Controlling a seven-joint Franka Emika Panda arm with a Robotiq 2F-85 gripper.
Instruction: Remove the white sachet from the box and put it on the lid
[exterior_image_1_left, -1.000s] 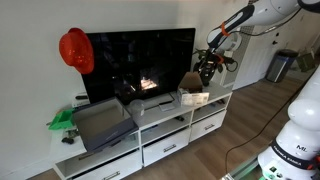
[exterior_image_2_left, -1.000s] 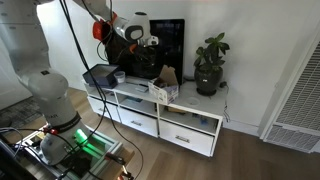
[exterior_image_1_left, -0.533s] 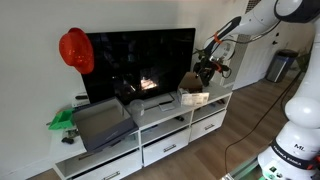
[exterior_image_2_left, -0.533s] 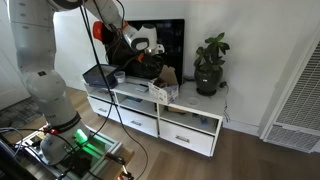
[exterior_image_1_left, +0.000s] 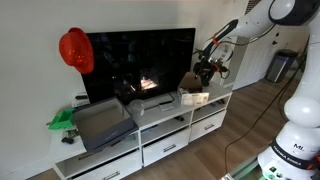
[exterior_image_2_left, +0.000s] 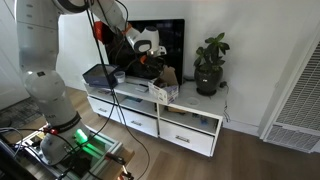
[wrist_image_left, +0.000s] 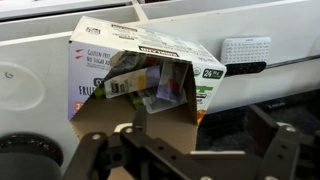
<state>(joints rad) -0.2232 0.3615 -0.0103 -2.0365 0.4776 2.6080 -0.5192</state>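
My gripper moves down into the open box (wrist_image_left: 150, 65) next, onto the lower end of the pale sachet by the box's side, since that end faces the box's opening.
The small cardboard box (wrist_image_left: 150, 65) stands open, its brown flap lid (wrist_image_left: 115, 112) folded out toward the wrist camera. Several colourful sachets show inside; a pale one (wrist_image_left: 157, 99) lies near the opening, and I cannot tell if it is the white sachet. The box also shows on the white cabinet in both exterior views (exterior_image_1_left: 194, 97) (exterior_image_2_left: 165, 89). My gripper (wrist_image_left: 200, 142) is open and empty, with its fingers spread just above the flap. It hovers just above the box in both exterior views (exterior_image_1_left: 205, 72) (exterior_image_2_left: 150, 63).
A TV (exterior_image_1_left: 140, 62) stands behind the box. A potted plant (exterior_image_2_left: 208, 66) is beside it. A large grey bin (exterior_image_1_left: 100, 124) sits at the cabinet's other end, with a green item (exterior_image_1_left: 62, 120) and a red helmet (exterior_image_1_left: 75, 50) nearby. A keyboard (wrist_image_left: 245, 50) lies past the box.
My gripper has come down toward the open box and stays open. The box and sachets have not moved.
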